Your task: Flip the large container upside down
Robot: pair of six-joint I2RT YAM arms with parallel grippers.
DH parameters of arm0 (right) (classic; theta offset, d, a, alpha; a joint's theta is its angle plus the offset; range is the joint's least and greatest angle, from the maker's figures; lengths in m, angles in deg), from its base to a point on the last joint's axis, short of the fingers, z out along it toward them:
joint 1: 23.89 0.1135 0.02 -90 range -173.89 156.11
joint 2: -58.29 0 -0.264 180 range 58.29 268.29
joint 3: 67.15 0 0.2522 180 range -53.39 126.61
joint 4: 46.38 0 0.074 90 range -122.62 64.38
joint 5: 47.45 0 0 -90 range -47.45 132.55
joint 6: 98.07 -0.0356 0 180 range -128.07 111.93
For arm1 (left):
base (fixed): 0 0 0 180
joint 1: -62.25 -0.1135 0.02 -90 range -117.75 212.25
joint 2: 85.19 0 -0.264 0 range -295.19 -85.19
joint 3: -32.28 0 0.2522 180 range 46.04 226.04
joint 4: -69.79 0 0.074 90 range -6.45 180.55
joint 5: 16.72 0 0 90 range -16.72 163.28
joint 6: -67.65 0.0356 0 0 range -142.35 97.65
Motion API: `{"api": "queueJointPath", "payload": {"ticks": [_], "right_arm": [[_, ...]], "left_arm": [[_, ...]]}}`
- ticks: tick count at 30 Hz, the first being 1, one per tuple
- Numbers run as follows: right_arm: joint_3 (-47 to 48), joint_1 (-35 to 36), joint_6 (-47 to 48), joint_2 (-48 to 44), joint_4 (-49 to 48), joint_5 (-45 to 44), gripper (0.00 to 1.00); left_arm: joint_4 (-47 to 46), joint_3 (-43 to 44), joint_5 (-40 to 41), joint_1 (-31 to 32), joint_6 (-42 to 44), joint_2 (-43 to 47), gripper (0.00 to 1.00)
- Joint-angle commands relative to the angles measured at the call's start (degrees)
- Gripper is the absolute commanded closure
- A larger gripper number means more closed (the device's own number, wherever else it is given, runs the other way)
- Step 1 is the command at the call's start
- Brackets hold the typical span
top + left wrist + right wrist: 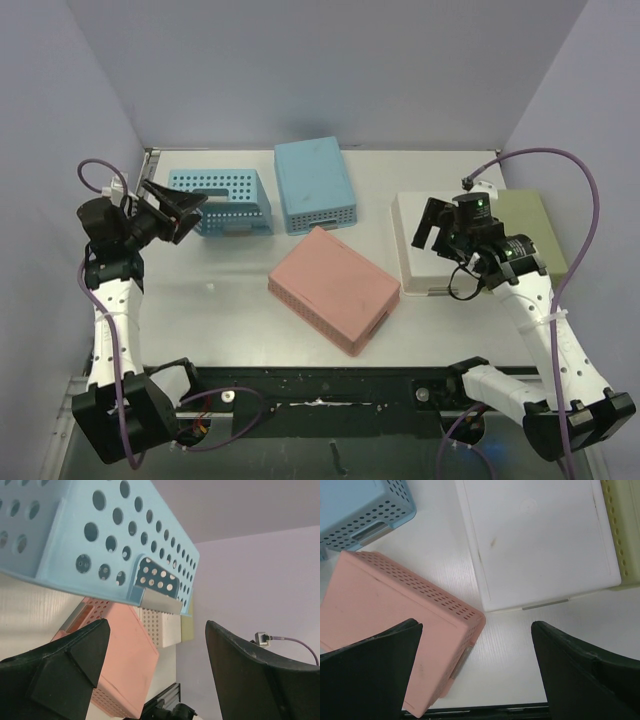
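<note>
The basket is tilted outside my empty fingers. My left gripper needs to turn downward next and lower onto the basket's edge (266, 203) by the second light blue container.
A large pink container (335, 288) lies bottom up, at an angle, in the middle of the table; it also shows in the right wrist view (385, 615) and the left wrist view (125, 655). A light blue perforated basket (222, 200) stands at the back left, its open side facing the front and a handle side facing up; it fills the top left of the left wrist view (100, 535). My left gripper (190, 212) is open and empty just left of that basket, jaws apart (157, 645). My right gripper (437, 228) is open and empty above the white container's left part, looking down between pink and white (477, 650).
A second light blue container (315, 183) lies bottom up at the back middle. A white container (430, 250) lies bottom up at the right, with a yellow-green one (535, 230) beside it. Purple walls close in the left, back and right. A black rail (320, 385) runs along the front edge.
</note>
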Motion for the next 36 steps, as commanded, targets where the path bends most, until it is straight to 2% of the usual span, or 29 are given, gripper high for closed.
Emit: {"api": "queueJointPath", "payload": {"ticks": [1,8,14,17,20,25,32,35,36], "right_arm": [[1.31,-0.22,1.08,-1.88,-1.86,0.48,0.02],[2.43,-0.18,1.25,-0.96,-1.78,0.93,0.02],[2.04,1.19,0.7,-0.29,-2.92,3.47,0.02],[3.64,5.94,-0.95,1.43,-4.44,3.3,0.02],[8.19,14.42,-1.34,5.82,-7.81,1.27,0.02],[20.09,19.53,-0.44,15.86,-7.44,-0.94,0.02],[14.35,22.26,-3.16,14.22,-9.25,-0.37,0.03],[11.43,22.38,-4.59,12.0,-8.28,-1.87,0.02],[10.26,22.34,-5.1,11.28,-7.97,-2.39,0.03]], "left_arm": [[1.82,-0.22,-0.01,0.28,2.87,3.18,0.23],[0.0,-1.21,-1.38,0.96,3.67,3.75,0.23],[3.68,-1.33,-0.97,2.72,9.52,5.73,0.23],[6.48,0.13,-0.49,3.44,13.29,6.53,0.23],[7.62,0.03,-0.24,4.04,16.44,7.18,0.23],[7.4,0.48,-0.43,3.98,15.94,7.19,0.23],[13.49,4.23,6.31,4.46,20.61,6.22,0.23],[13.84,6.67,13.05,6.94,20.97,4.49,0.23],[14.3,7.9,17.47,9.01,21.92,3.11,0.23]]}}
